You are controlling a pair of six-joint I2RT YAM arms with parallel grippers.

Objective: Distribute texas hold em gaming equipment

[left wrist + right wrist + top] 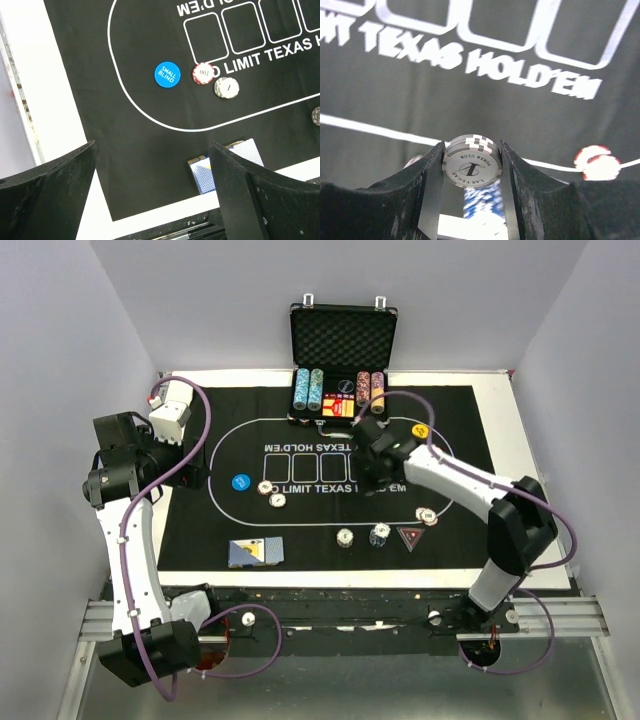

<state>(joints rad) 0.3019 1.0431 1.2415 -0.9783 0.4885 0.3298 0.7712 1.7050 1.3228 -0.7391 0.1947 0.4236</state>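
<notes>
I will bring my right gripper to the right in the top view, then lower it beside the red-and-white chips (596, 162) by the red triangular marker, which lack white ones.
My right gripper (377, 476) is shut on a small stack of white-and-grey poker chips (471, 162), held flat, face up, above the black mat; the gripper (471, 150) hangs over the printed lettering. A red-and-white chip (596, 162) lies on the mat to its right. My left gripper (188, 476) is open and empty (152, 150), above the mat's near left corner. Below it are the blue "SMALL BLIND" button (166, 75), a red chip (203, 73), a white chip (226, 88) and the blue-backed cards (204, 176), partly hidden by my right finger. The cards (255, 553) lie near the front edge.
The black case (342, 340) stands open at the back with chip rows. On the mat (200, 540) lie a yellow button (420, 430), a red triangular marker (410, 536), and chips (345, 537), (379, 535), (427, 516). A white table border surrounds the mat.
</notes>
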